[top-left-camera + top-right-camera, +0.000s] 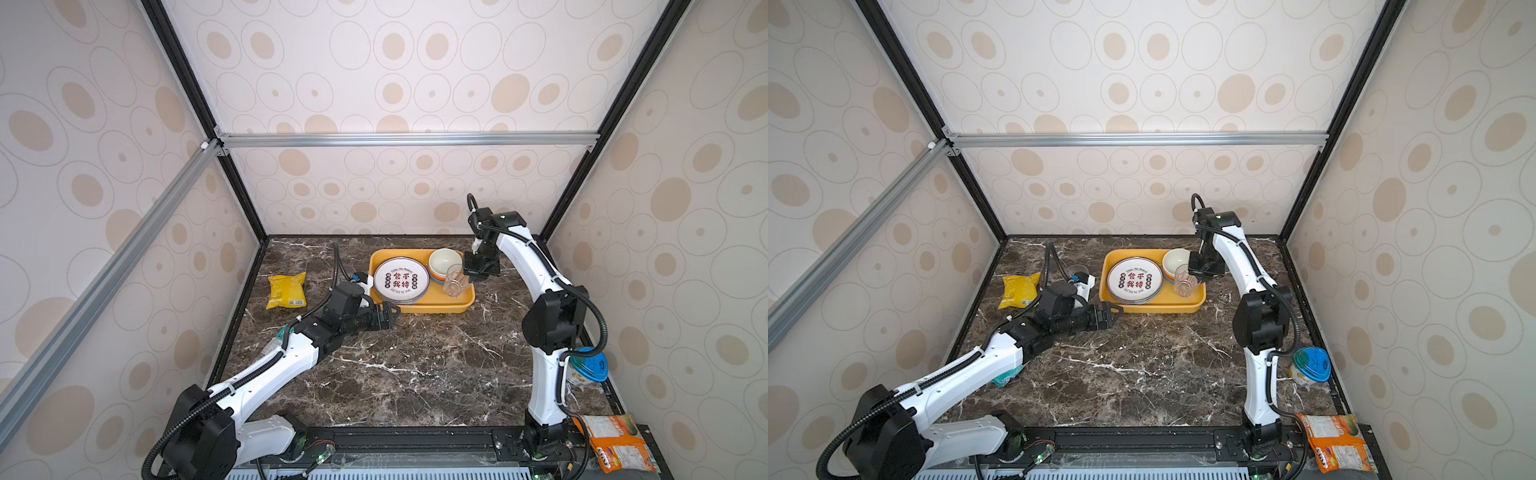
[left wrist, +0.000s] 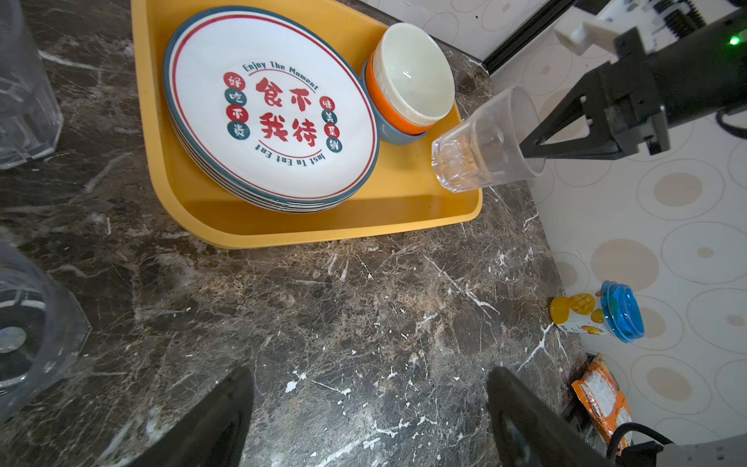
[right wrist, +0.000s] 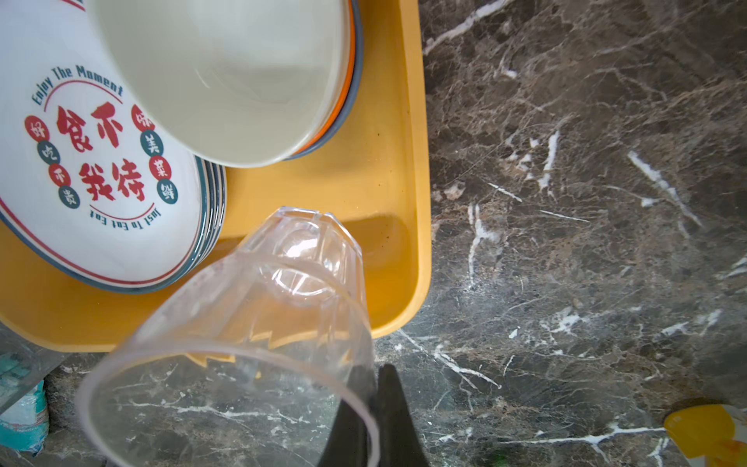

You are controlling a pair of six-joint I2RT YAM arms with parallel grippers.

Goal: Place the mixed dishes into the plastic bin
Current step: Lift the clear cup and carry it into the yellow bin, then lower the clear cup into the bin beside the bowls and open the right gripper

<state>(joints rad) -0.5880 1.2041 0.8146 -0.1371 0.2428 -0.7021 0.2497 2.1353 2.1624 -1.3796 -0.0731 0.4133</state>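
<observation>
I need to lower my right gripper next toward the bare bottom of the bin beside the plates and let go of the clear cup there, because that open spot is below my gripper.
The yellow-orange plastic bin [image 1: 419, 309] [image 1: 1154, 308] [image 2: 323, 226] [image 3: 420, 161] sits at the back middle of the marble table. Inside it lie a stack of printed plates [image 1: 401, 279] [image 1: 1134, 279] [image 2: 271, 109] [image 3: 93, 161] and nested bowls [image 1: 444, 259] [image 1: 1176, 259] [image 2: 412, 68] [image 3: 226, 81], white on orange on blue. My right gripper [image 1: 468, 277] [image 1: 1194, 274] [image 2: 525, 145] [image 3: 380, 388] is shut on the rim of a clear cup [image 1: 456, 282] [image 1: 1185, 282] [image 2: 485, 149] [image 3: 250, 323], held tilted over the bin's front right corner. My left gripper [image 1: 395, 309] [image 1: 1117, 309] [image 2: 370, 376] is open and empty, just before the bin's front left corner.
Two more clear cups [image 2: 24, 89] [image 2: 36, 323] stand on the table left of the bin. A yellow snack bag [image 1: 286, 289] [image 1: 1019, 291] lies at the left. A blue-lidded tub [image 1: 588, 365] [image 1: 1310, 365] and an orange packet [image 1: 615, 440] [image 1: 1335, 440] sit at the right edge.
</observation>
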